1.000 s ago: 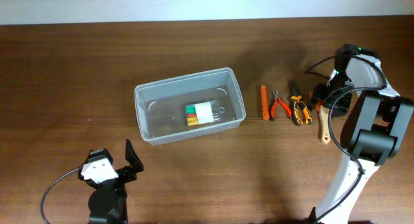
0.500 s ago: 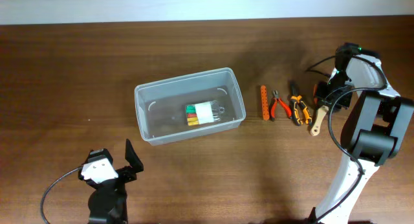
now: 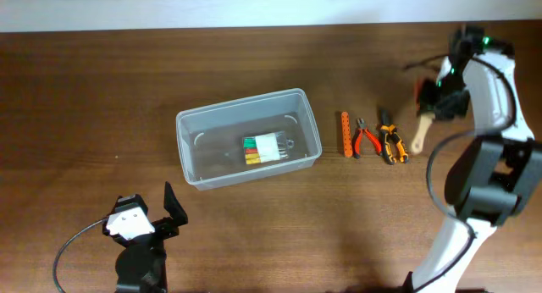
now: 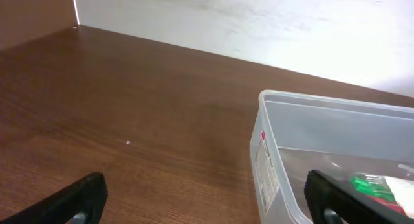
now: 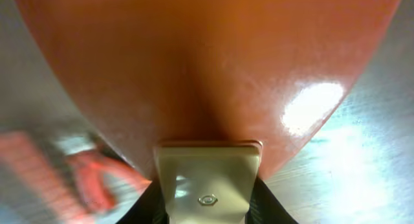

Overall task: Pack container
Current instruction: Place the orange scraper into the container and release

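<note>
The bottom of the container is bare beyond the small clear box. Next, my right gripper should go up over the pliers to the container (image 3: 247,138), turn the tool lengthwise and lower it there.
The clear plastic container (image 3: 247,138) stands at the table's middle, with a small clear box of coloured pieces (image 3: 264,148) inside. Its far left corner shows in the left wrist view (image 4: 323,127). My right gripper (image 3: 439,98) is at the far right, shut on a tool with a pale wooden handle (image 3: 417,135) that hangs toward the front left. In the right wrist view, my jaws (image 5: 207,198) clamp the beige handle (image 5: 207,169) and a broad orange head (image 5: 207,68) fills the frame. My left gripper (image 3: 169,210) is open and empty, in front of the container's left end.
An orange bar (image 3: 345,134), red-handled pliers (image 3: 366,140) and orange-and-black pliers (image 3: 390,145) lie in a row right of the container. A white wall edges the table at the back (image 4: 259,23).
My right gripper has risen and moved toward the back with the wood-handled tool, whose handle has swung off the table. The left arm has not moved.
</note>
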